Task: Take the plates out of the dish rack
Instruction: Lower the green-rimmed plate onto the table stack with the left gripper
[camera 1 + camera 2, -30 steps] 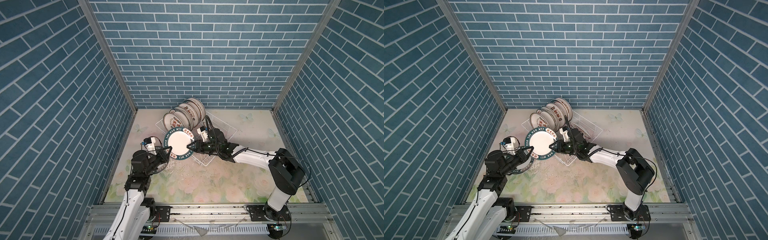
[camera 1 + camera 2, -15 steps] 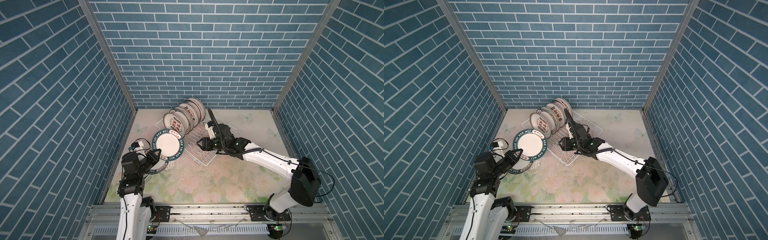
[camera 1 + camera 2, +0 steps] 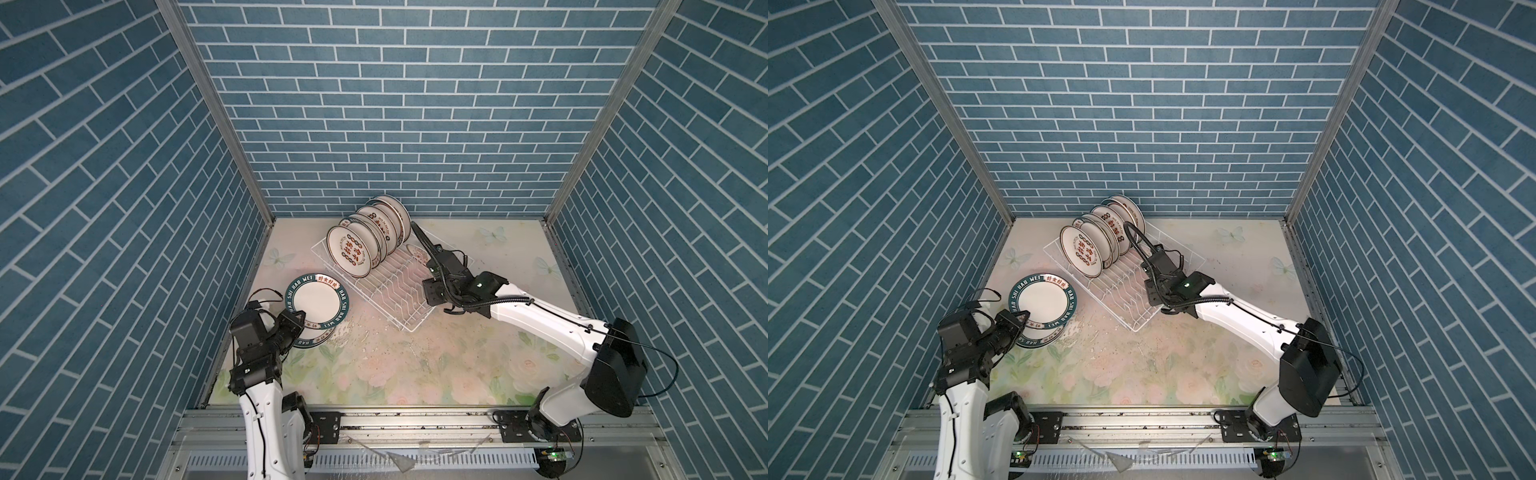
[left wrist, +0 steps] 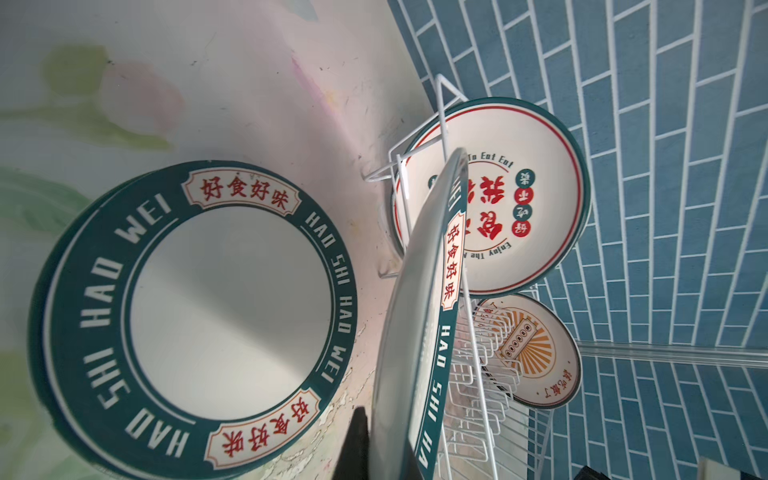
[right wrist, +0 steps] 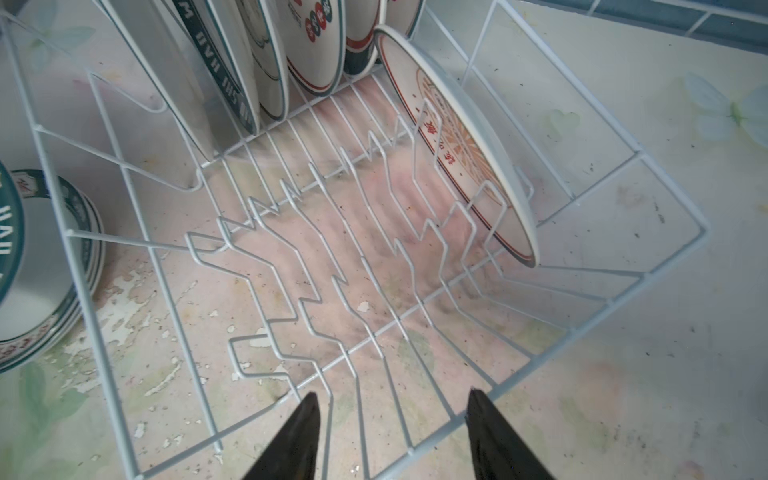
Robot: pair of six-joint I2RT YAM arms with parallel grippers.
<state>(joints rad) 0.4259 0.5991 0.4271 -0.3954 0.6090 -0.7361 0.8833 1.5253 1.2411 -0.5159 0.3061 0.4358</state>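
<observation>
The held plate hangs at an angle just above plates like it. My left gripper will next move down and tilt to lay it onto the stack's top plate [image 4: 232,312] and let go.
My left gripper [image 3: 297,316] is shut on the rim of a green-rimmed plate [image 3: 318,298], tilted just above a stack of like plates [image 3: 311,340] on the table's left. The left wrist view shows the held plate [image 4: 419,311] edge-on between the fingers [image 4: 357,444], with the stack [image 4: 195,316] beside it. The white wire dish rack [image 3: 399,299] holds several upright plates [image 3: 349,251] at its far end. A sunburst plate [image 5: 457,153] leans inside it. My right gripper [image 3: 428,293] hangs open and empty over the rack's near edge [image 5: 392,399].
The left wall runs close beside the stack [image 3: 1042,338] and my left arm. The back wall stands right behind the rack's plates [image 3: 1081,251]. Floral table surface [image 3: 415,365] lies in front of the rack. The right arm's cable loops above the rack.
My right gripper let go of the green-rimmed plate, opened wider and drew back to the right over the rack. My left gripper carried the plate left and down toward the stack.
</observation>
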